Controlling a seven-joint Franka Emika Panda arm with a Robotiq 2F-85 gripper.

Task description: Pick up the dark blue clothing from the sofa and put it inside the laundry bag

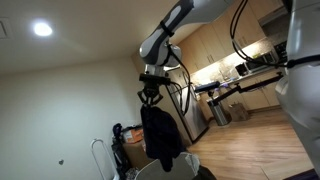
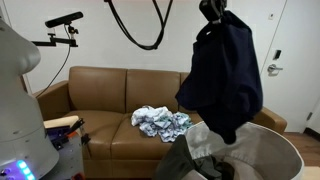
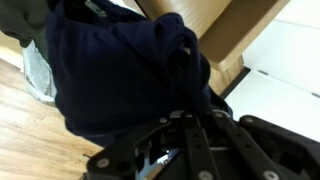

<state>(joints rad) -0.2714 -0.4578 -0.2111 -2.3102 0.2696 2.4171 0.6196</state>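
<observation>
My gripper next lowers the dark blue clothing (image 2: 222, 72), still hanging mostly above the laundry bag's rim, down inside. It then releases the clothing, since the laundry bag's opening (image 2: 250, 153) lies below my gripper.
The dark blue clothing (image 2: 222, 72) hangs limp from my gripper (image 2: 211, 12), which is shut on its top edge. It dangles above the laundry bag (image 2: 262, 150), a grey-white bag with an open mouth at the lower right. In an exterior view the garment (image 1: 160, 135) hangs under the gripper (image 1: 150, 97) in mid-air. In the wrist view the dark blue clothing (image 3: 115, 65) fills the frame in front of the black fingers (image 3: 175, 125); the fingertips are buried in fabric.
A brown leather sofa (image 2: 100, 95) stands against the wall with a white patterned cloth (image 2: 160, 122) on its seat. A camera on a stand (image 2: 62, 22) is at the upper left. A kitchen counter (image 1: 235, 85) lies behind.
</observation>
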